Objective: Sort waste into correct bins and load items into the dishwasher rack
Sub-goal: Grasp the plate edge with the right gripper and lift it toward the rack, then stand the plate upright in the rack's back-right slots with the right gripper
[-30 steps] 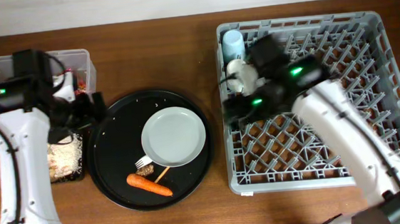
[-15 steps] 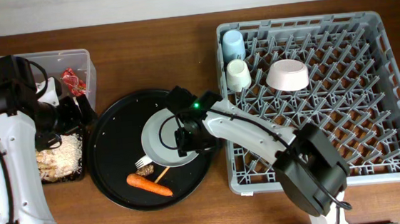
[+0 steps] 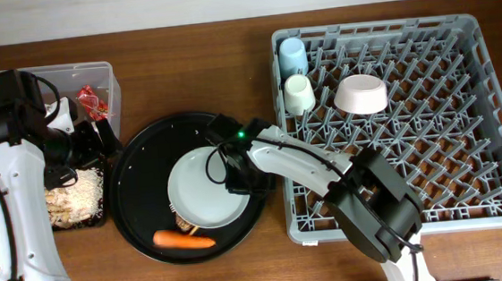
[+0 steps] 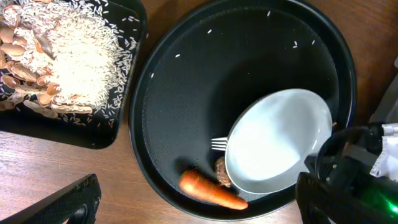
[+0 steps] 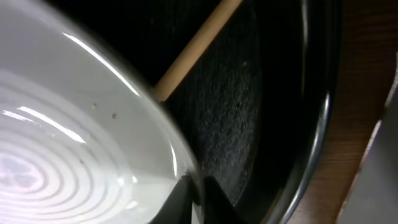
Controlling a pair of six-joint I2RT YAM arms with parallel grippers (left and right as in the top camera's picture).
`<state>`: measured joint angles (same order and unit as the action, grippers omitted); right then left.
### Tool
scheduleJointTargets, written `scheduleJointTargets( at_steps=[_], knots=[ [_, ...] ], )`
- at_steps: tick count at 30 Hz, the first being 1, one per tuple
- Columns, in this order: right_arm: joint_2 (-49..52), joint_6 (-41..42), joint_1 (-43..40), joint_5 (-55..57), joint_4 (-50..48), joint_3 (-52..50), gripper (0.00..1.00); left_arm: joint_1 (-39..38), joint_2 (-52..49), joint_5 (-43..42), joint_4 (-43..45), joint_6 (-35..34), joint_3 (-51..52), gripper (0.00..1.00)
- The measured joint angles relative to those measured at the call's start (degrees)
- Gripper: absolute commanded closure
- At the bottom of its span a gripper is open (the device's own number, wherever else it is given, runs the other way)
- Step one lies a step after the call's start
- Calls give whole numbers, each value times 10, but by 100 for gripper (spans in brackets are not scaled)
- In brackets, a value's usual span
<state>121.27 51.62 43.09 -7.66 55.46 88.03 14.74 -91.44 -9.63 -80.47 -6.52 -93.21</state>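
Observation:
I should next carry the plate in my right gripper up and outward past the white bowl [image 3: 360, 94], lower it tilted among the rack's far, empty pegs and let it go.
My right gripper [image 3: 236, 174] [image 5: 200, 198] is shut on the right rim of the white plate [image 3: 201, 189] [image 5: 74, 155], which lies in the big round black tray [image 3: 135, 212]. Under the plate's front right part runs the wooden chopstick [image 5: 196, 43]. The orange carrot [image 3: 185, 240] [image 4: 210, 191] lies in front of the plate. The brown lump [image 4: 220, 172] and the white fork [image 4: 217, 144] peek out from under its rim. My left gripper [image 3: 98, 139] [image 4: 199, 206] hangs open above the tray's left side, holding nothing. The grey dishwasher rack [image 3: 415, 172] holds a light-blue cup [image 3: 293, 55], a cream cup [image 3: 298, 92] and a white bowl [image 3: 360, 94].
The clear box [image 3: 107, 75] at the back left holds a crumpled red wrapper [image 3: 92, 100]. In front of it the shallow black tray [image 3: 95, 217] [image 4: 124, 118] carries beige scraps and rice. The rack's left wall stands close beside the round tray.
My right arm came from over the rack down to the plate and closed on its rim. The plate slid toward the front left, over the fork and lump. The left arm hardly moved.

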Motion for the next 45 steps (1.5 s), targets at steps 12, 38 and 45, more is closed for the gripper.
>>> scheduleJointTargets(
  at_steps=[12, 38, 45],
  knots=[
    [-183, -113, -57, 148, 116, 146, 96, 0, 0, 0, -1, 0, 0, 1],
    [-90, -307, -489, 646, 110, 159, 96, 0, 0, -9, 3, 0, 1, 1],
    [-90, -306, -440, 529, 115, 159, 50, 0, 0, -9, 4, 0, 1, 1]
  ],
)
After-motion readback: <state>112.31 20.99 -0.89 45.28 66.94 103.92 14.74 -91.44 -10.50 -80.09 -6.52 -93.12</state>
